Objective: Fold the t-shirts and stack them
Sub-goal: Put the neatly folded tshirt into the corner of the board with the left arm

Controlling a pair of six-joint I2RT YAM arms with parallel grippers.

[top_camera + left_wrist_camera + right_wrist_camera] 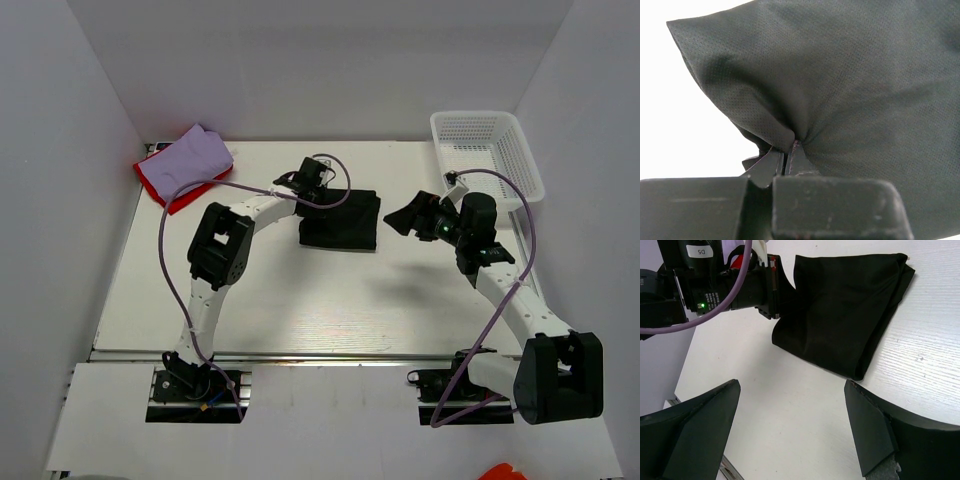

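Note:
I should raise my left gripper, move it to the left in the top view, and release the black t-shirt on top of the lavender t-shirt (192, 157), because the other shirts lie stacked.
The black t-shirt (343, 220) lies folded into a small rectangle at the table's middle back; it also shows in the right wrist view (840, 315). My left gripper (312, 190) is shut on its left edge, with cloth (840, 90) pinched between the jaws. My right gripper (404, 220) is open and empty, just right of the black shirt and apart from it. The lavender t-shirt (192, 157) lies folded on the red t-shirt (160, 185) at the back left corner.
A white mesh basket (490, 155) stands at the back right. White walls close the table on the left, back and right. The left arm's wrist (725, 285) with its purple cable lies beside the black shirt.

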